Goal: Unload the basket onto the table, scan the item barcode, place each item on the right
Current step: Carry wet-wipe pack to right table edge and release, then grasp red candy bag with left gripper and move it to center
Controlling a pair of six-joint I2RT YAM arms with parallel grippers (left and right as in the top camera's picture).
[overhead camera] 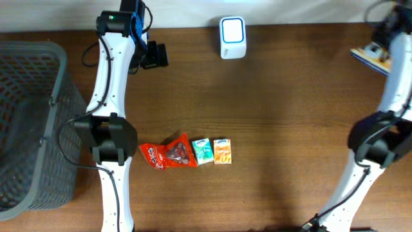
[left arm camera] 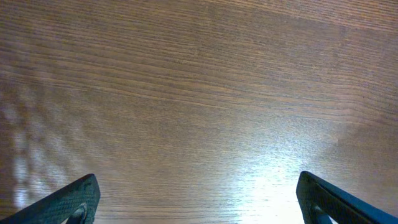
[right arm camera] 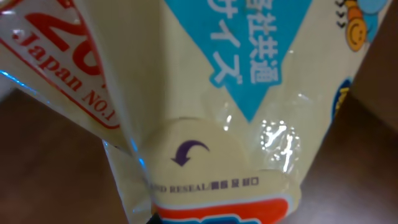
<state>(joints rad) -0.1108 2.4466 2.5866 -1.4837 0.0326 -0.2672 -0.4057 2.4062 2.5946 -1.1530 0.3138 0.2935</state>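
Note:
My left gripper will bring its empty fingers back and down to close on the red snack packet, since the packet lies below it and back toward my base.
My right gripper is shut on a cream plastic packet at the table's far right edge, near the back. In the right wrist view that packet fills the frame, showing blue and red print and a purple arrow on a reseal flap; no barcode shows on this face. A white scanner box with a blue-edged window stands at the back centre, well left of the packet. My left gripper is open at the back left over bare wood, its two dark fingertips far apart and nothing between them.
A red snack packet, a small green pack and a small orange pack lie in a row at the front middle. A grey mesh basket takes up the left side.

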